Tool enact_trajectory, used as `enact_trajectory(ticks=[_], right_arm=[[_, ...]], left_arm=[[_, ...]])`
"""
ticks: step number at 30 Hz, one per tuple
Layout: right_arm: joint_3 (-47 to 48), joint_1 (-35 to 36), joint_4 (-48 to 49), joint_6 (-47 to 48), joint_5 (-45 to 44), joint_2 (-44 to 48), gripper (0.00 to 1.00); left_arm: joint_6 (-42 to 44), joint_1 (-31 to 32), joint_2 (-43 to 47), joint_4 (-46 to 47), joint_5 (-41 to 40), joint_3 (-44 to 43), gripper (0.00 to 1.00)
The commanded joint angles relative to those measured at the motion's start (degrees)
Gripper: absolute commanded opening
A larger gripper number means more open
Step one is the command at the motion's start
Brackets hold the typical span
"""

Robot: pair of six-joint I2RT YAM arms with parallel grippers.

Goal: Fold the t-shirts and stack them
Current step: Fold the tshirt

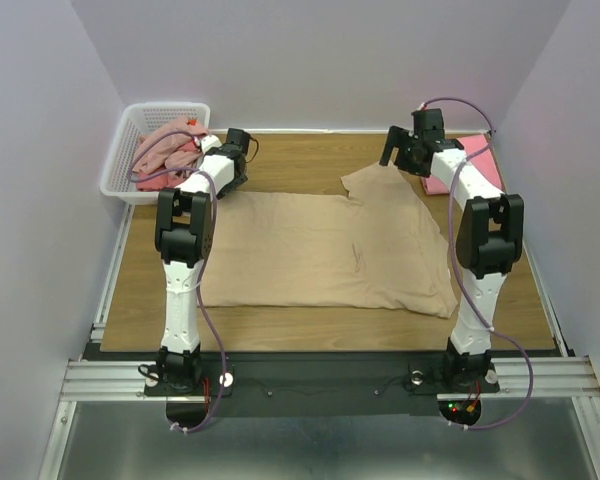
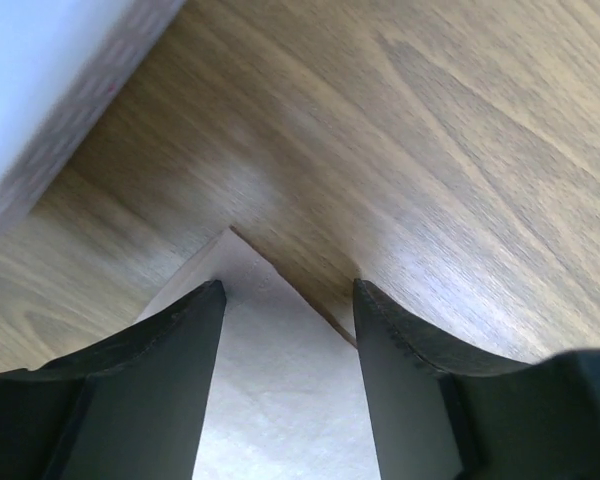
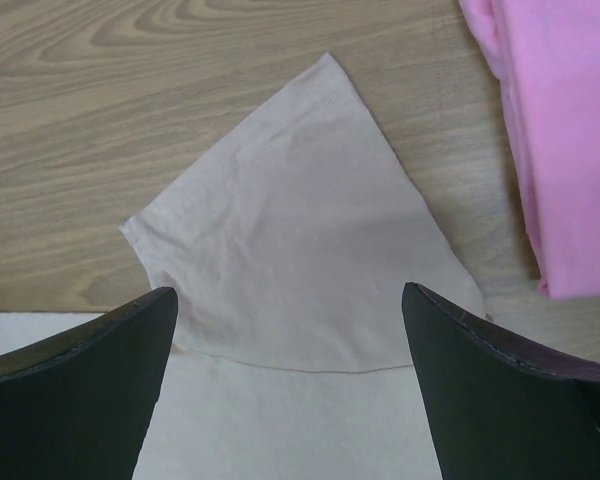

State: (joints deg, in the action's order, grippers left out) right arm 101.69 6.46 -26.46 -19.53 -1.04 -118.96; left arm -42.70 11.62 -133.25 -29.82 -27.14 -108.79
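Next, my right gripper lowers toward the sleeve's far tip (image 1: 380, 165) (image 3: 327, 68) and onto its edge, because it lies ahead of my open fingertips.
A large beige t-shirt (image 1: 310, 250) lies spread flat on the wooden table. My left gripper (image 1: 238, 150) is open over its far left corner; in the left wrist view that corner (image 2: 270, 370) lies between the fingers of the gripper (image 2: 290, 290). My right gripper (image 1: 395, 155) is open above the shirt's far right sleeve; the right wrist view shows the gripper (image 3: 290, 295) wide open over the sleeve (image 3: 300, 230). A folded salmon-pink t-shirt (image 1: 472, 160) lies at the back right and shows in the right wrist view (image 3: 570, 130). Dusty-pink and red shirts (image 1: 165, 150) are bunched in the basket.
A white lattice basket (image 1: 118, 172) stands at the back left corner, close to the left arm. Walls close in the table on three sides. A metal rail (image 1: 320, 378) runs along the near edge by the arm bases.
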Motion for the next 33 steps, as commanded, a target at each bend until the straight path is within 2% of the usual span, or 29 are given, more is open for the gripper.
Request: enact_trajectory(ticks=[1,3,6,9,12,13,19,23,26,32,33], right_arm=[[3.5,0.4,1.1,1.1,0.7,-2.1,1.00],[5.0,0.4,1.2,1.3,0.3,-3.0,1.00],[7.3,0.4,1.1,1.7,-0.8,-4.9,1.00],[10.1,0.4,1.2,2.1,-1.9,-7.9,1.00],[18.6,0.3,1.4,3.2,-3.0,-12.9,1.00],[20.1,0.4,1.5,3.6,-3.1,-14.2,1.00],[29.0,0.6,2.6,8.3,0.0,-22.3,1.00],[32.8,1.1,3.0,11.4,-1.9,-26.3,0.99],[34.4,1.8,3.3,13.5,-2.6,-28.7,0.93],[35.0,5.1,3.7,19.8,-11.3,-31.2,0.81],[35.0,5.3,3.6,21.3,-12.5,-31.8,0.76]], left_arm=[[-2.9,-1.0,-1.4,-3.5,-3.5,-2.3,0.63],[-3.5,-1.0,-1.8,-4.3,-3.5,-2.2,0.61],[-3.7,-1.0,-1.8,-3.5,-2.2,-0.7,0.51],[-4.1,-0.9,-1.1,-3.1,-2.2,0.7,0.36],[-3.6,-0.8,-0.7,-2.5,-1.5,1.5,0.02],[-3.5,-0.8,-0.8,-2.5,-1.3,1.6,0.00],[-2.4,-0.6,0.5,-1.6,-0.7,2.6,0.00],[-2.0,-0.5,1.9,-0.8,-0.7,4.1,0.00],[-1.8,-0.5,2.6,-0.6,-1.0,4.8,0.00],[-1.4,-0.5,3.0,-0.6,-0.8,5.0,0.00],[-1.4,-0.5,3.2,-0.4,-0.8,5.3,0.00]])
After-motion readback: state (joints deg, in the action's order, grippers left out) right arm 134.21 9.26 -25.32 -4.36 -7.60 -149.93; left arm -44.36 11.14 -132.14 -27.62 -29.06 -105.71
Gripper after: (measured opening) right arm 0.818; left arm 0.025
